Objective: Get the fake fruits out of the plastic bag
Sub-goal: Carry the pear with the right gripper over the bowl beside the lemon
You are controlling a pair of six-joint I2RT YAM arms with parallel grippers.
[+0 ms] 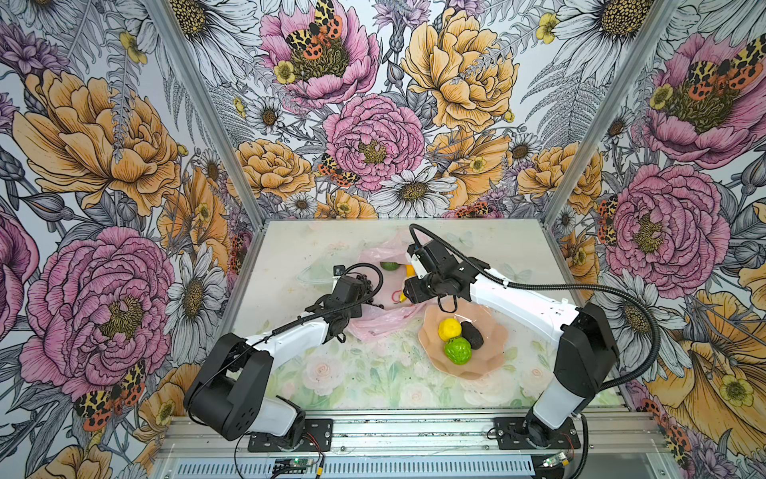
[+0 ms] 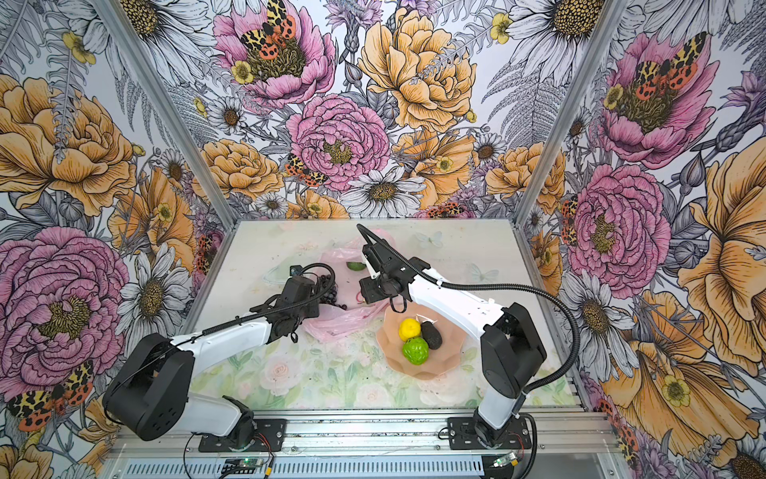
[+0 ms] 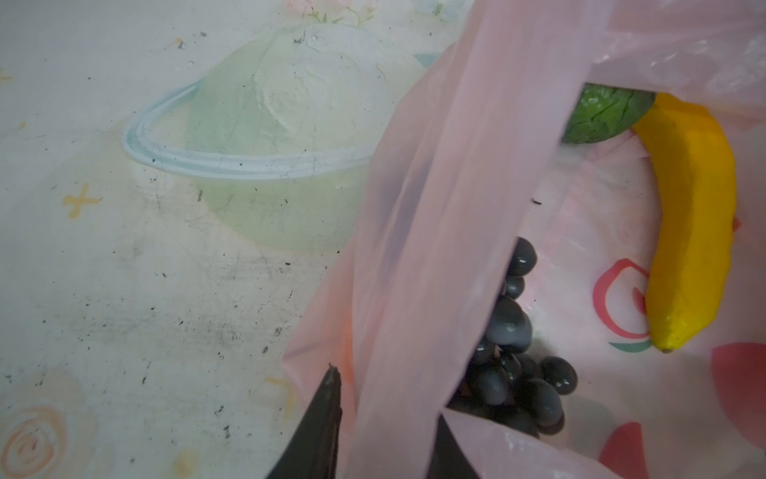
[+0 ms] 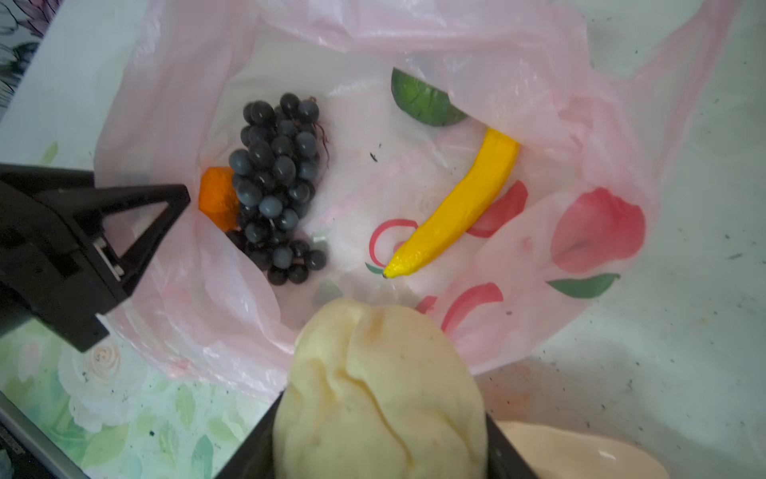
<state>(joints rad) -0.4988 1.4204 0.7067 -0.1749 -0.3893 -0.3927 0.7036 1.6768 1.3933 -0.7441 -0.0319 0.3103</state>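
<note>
Next, my right gripper moves back and down over the dish's side by the bag, clear beside the lemon, and releases the cream pear (image 4: pixel 381 352).
The pink plastic bag (image 1: pixel 375 323) lies open mid-table. My left gripper (image 3: pixel 387 394) is shut on the bag's rim (image 3: pixel 435 207), holding the mouth up. Inside lie a dark grape bunch (image 4: pixel 273 182), a yellow banana (image 4: pixel 460 203), an orange (image 4: pixel 217 199) half under the grapes, and a green fruit (image 4: pixel 422 101) partly under plastic. My right gripper (image 4: pixel 383 406) is shut on the cream pear (image 4: pixel 381 352), held above the bag's near edge. The top views hide the pear under the right wrist.
A peach-pink scalloped dish (image 1: pixel 493 361) sits right of the bag and holds a lemon (image 1: pixel 449 328), a dark avocado (image 1: pixel 472 334) and a bumpy bright green fruit (image 1: pixel 457 350). The dish rim (image 4: pixel 580 452) lies just beside my right gripper. Flowered walls enclose three sides.
</note>
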